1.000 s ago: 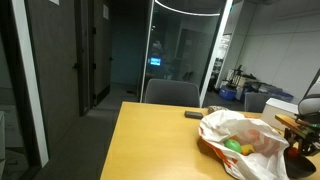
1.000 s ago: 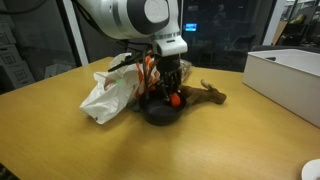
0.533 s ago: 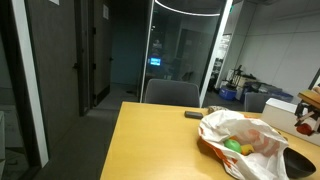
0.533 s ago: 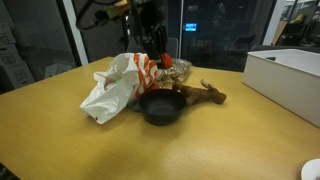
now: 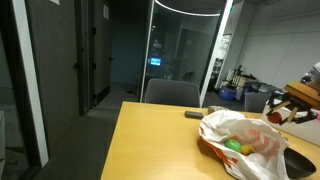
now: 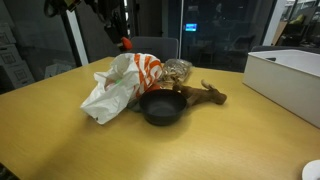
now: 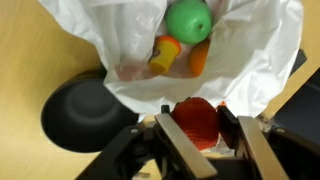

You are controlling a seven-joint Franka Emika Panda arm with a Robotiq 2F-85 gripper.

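Observation:
The bag's opening [image 7: 173, 38] is below my gripper. My gripper should next move toward the green ball and down into that opening to release the red fruit [image 7: 196, 115].
My gripper [image 7: 198, 128] is shut on a red strawberry-like fruit [image 7: 196, 115] and holds it in the air above a white plastic bag [image 7: 250, 60]. In the bag's open mouth lie a green ball [image 7: 188, 20], a yellow piece [image 7: 163, 53] and an orange piece [image 7: 199, 57]. A black bowl [image 7: 85, 110] stands on the table beside the bag. In an exterior view the gripper [image 6: 125, 40] hangs high over the bag [image 6: 115, 85], with the bowl [image 6: 160, 106] in front. In an exterior view the gripper [image 5: 283, 113] is at the right edge, above the bag [image 5: 245, 140].
A brown wooden figure [image 6: 205, 94] lies behind the bowl. A white box [image 6: 290, 80] stands at the table's side. A small dark object [image 5: 194, 115] lies on the wooden table [image 5: 150, 145], and a chair [image 5: 172, 93] stands at its far end.
The gripper rose from the black bowl with the red fruit in it and moved up and over the white bag. The bowl now stands empty.

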